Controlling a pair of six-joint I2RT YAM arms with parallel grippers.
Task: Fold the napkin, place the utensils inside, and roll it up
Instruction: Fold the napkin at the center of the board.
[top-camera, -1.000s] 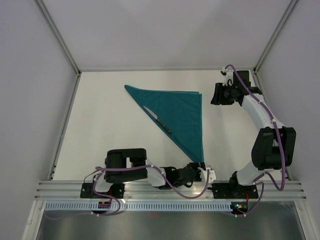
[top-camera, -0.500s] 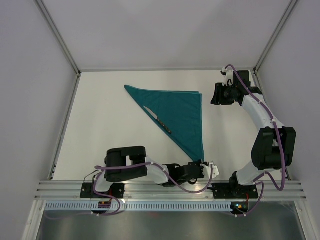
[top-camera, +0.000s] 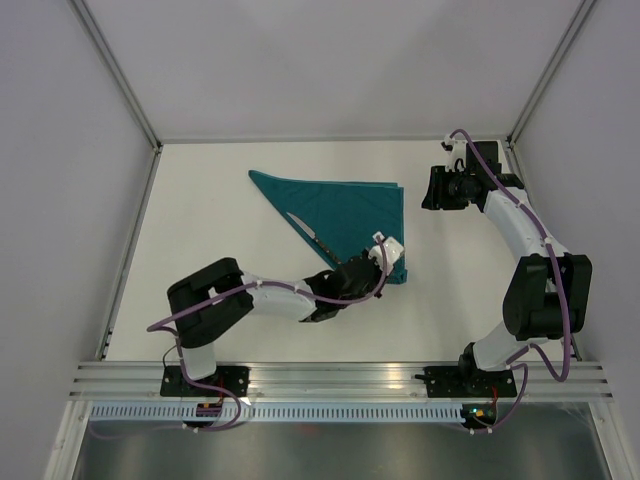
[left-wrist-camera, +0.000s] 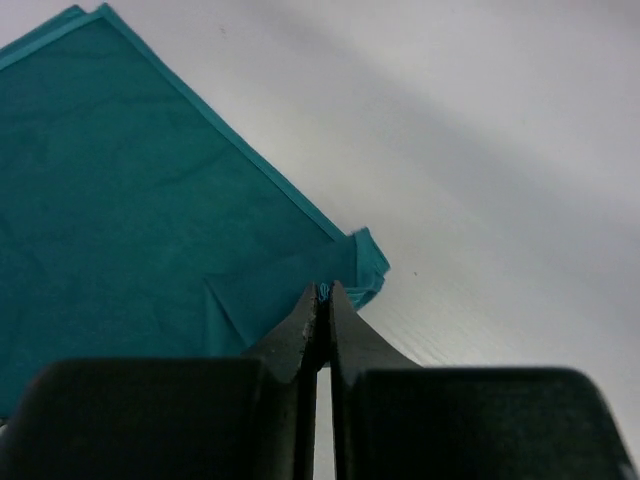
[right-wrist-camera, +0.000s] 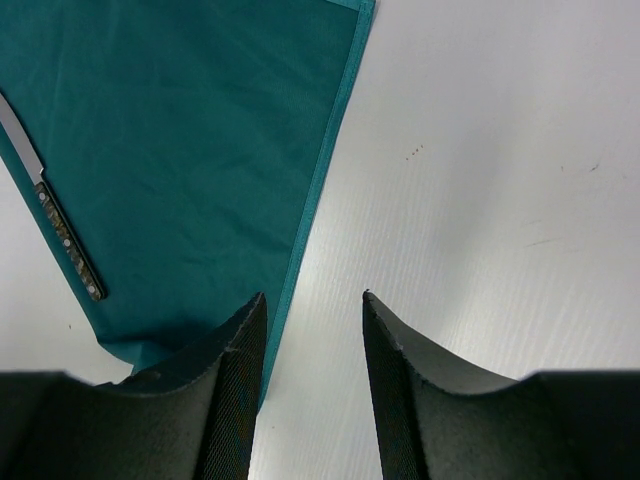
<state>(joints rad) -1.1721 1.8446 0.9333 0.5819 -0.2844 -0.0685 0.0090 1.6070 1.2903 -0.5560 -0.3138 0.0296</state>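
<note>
The napkin's corner needs to go over the uncovered knife to the knife's tip (top-camera: 292, 216), which lies outward, to the left in the top view. My left gripper should pull the corner there and let it go.
The teal napkin (top-camera: 350, 205) lies as a folded triangle on the white table. Its near corner is pulled back over the cloth. My left gripper (top-camera: 387, 247) is shut on that corner; the left wrist view shows the closed tips (left-wrist-camera: 323, 290) pinching a bit of teal cloth (left-wrist-camera: 130, 200). The knife (top-camera: 303, 226) lies along the napkin's left slanted edge, its handle end close to my left arm. My right gripper (top-camera: 430, 188) is open and empty, hovering just right of the napkin's far right corner. The right wrist view shows the gripper (right-wrist-camera: 312, 297), the napkin (right-wrist-camera: 200, 130) and the knife (right-wrist-camera: 52, 215).
The white table (top-camera: 220, 260) is bounded by a metal frame, with grey walls left, right and behind. My left arm (top-camera: 270, 295) stretches low across the table toward the napkin. The right arm stands along the right side.
My left gripper has carried the napkin's near corner from the table's front edge away toward the middle, folding the tip back over the cloth. The right arm has not moved.
</note>
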